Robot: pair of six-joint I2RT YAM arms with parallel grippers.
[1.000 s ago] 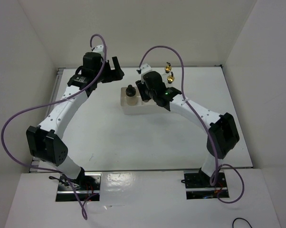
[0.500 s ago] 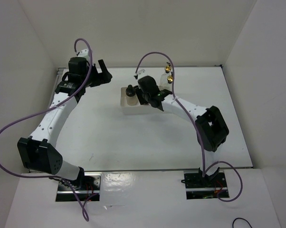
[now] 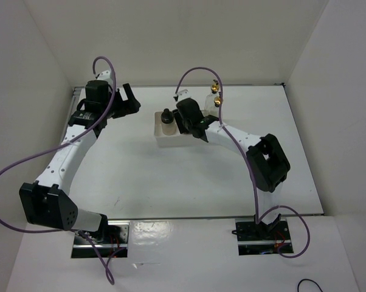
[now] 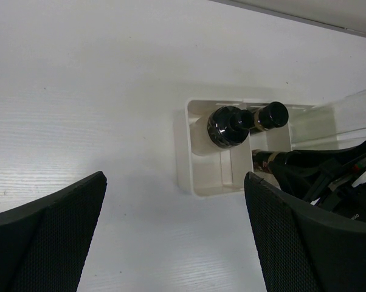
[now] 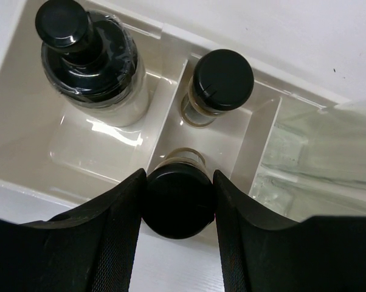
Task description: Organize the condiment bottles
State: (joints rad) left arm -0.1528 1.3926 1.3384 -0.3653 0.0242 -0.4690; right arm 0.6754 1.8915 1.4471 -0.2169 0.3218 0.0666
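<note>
Next, my right gripper lowers with the small dark jar and releases the black cap, since the middle compartment's near end point(image 5: 218, 165) lies directly below the gripper.
My right gripper point(image 5: 178, 210) is shut on the black cap of a small dark jar point(image 5: 178, 204), held upright in the near end of the white tray's point(image 5: 25, 140) middle compartment. The second small dark jar point(image 5: 219, 82) stands at the far end of that compartment. The wider whitish jar point(image 5: 89, 58) stands in the left compartment. The clear glass bottles point(image 5: 317, 158) fill the right side; their gold tops point(image 3: 216, 96) show from above. My left gripper point(image 4: 174, 231) is open and empty, left of the tray point(image 4: 198, 176), well apart from it.
White walls close the table at the back and both sides. The right arm point(image 3: 231, 137) reaches across the table's middle to the tray point(image 3: 165, 141). The left arm point(image 3: 67, 146) runs along the left edge.
My left gripper has drawn back to the left, away from the tray. My right gripper has shifted slightly left over the tray, still shut on the small jar.
</note>
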